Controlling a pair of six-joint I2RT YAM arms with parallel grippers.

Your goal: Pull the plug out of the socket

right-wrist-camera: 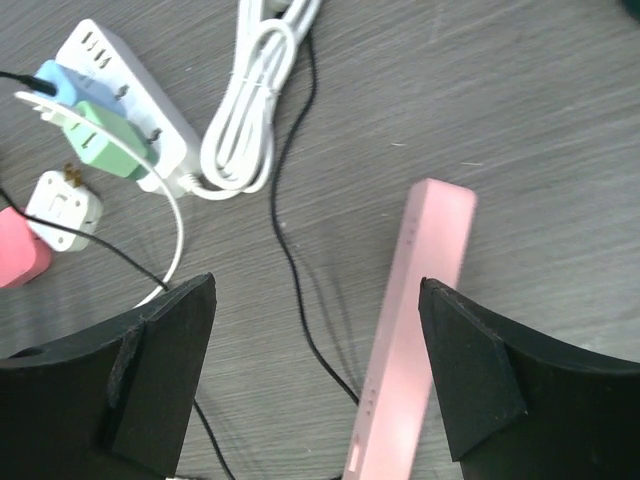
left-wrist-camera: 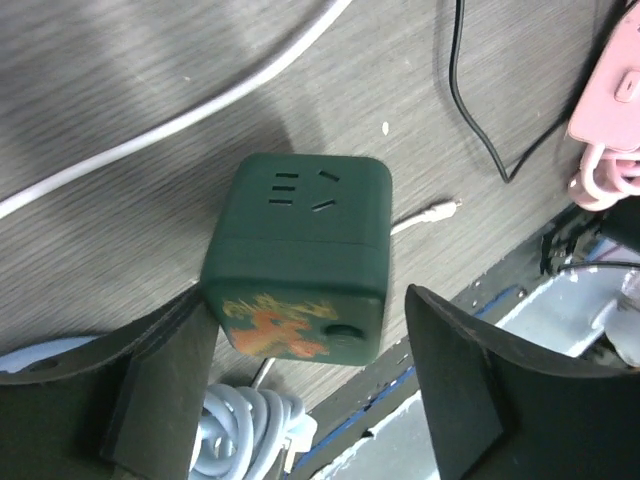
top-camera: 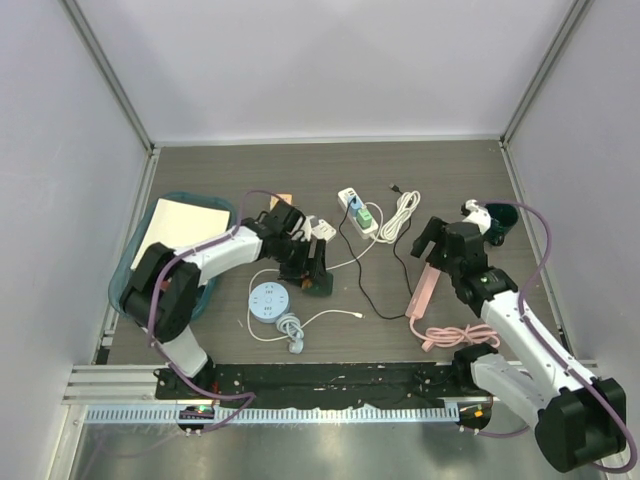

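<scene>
I will move my right gripper to the left in the top view and down to close around the green plug [top-camera: 364,217] [right-wrist-camera: 108,140], since it sits in the white power strip.
A dark green cube socket [left-wrist-camera: 300,270] with an orange figure on its side hangs tilted just above the table between the fingers of my left gripper [left-wrist-camera: 310,325], which is letting it go. The jaws are open; the left finger [left-wrist-camera: 165,380] is close against the cube and the right finger [left-wrist-camera: 470,380] stands apart. The cube's top holes are empty. In the top view this gripper [top-camera: 312,272] is over the cube [top-camera: 318,286]. A white power strip [right-wrist-camera: 125,95] holds a green plug [right-wrist-camera: 108,140] and a blue plug [right-wrist-camera: 58,84]. My right gripper [right-wrist-camera: 316,300] is open and empty above a pink power strip [right-wrist-camera: 410,340].
A coiled white cable [right-wrist-camera: 250,120], a white adapter [right-wrist-camera: 62,208] and a pink adapter [right-wrist-camera: 15,262] lie near the white strip. A round light blue hub [top-camera: 270,300] with its coiled cord [top-camera: 292,332], a teal basket [top-camera: 130,262], a dark cup [top-camera: 500,222] and a black wire [top-camera: 375,300] lie around.
</scene>
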